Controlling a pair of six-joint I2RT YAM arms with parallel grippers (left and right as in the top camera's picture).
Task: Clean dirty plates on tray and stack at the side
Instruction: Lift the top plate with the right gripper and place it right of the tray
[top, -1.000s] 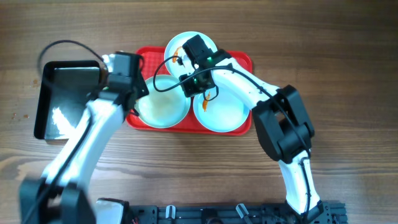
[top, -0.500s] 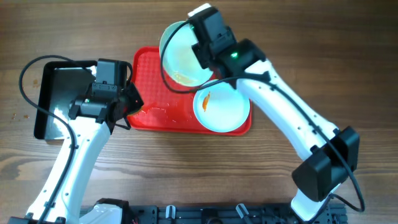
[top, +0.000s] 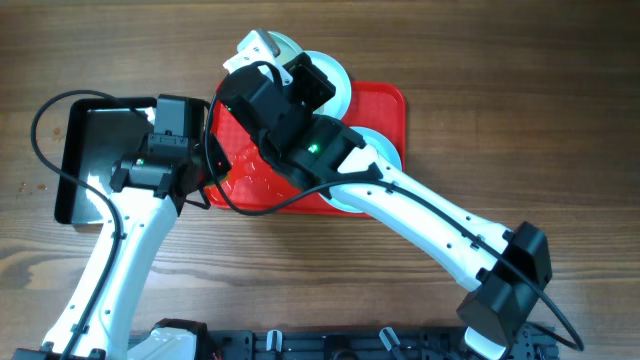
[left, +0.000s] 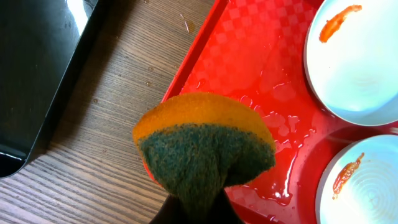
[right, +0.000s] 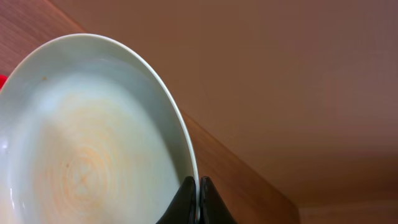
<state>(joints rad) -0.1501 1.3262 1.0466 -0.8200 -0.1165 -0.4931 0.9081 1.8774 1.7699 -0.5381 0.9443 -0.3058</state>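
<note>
The plate should go down onto the bare wood beside the red tray next. My right gripper will swing to the right in the overhead view, lower the plate there and release the plate's rim.
The red tray (top: 388, 100) holds two white plates, one at the back (top: 332, 72) and one at the front right (top: 380, 150), mostly hidden under my right arm. In the left wrist view both plates (left: 357, 59) (left: 367, 186) carry an orange smear. My right gripper (right: 198, 185) is shut on the rim of the third plate (right: 93, 143), which has a faint orange film. It holds the plate tilted, high above the tray's back left (top: 258, 45). My left gripper (top: 205, 165) is shut on an orange and green sponge (left: 205, 140) over the tray's wet left rim (left: 205, 56).
A glossy black tray (top: 95, 160) lies on the wooden table left of the red tray and also shows in the left wrist view (left: 37, 74). Water pools on the red tray's floor (left: 273, 118). My right arm spans the tray's middle.
My right arm has lifted the plate higher and to the left, tilting it on edge. The back plate on the tray now shows. My left arm has stayed put over the last half second.
</note>
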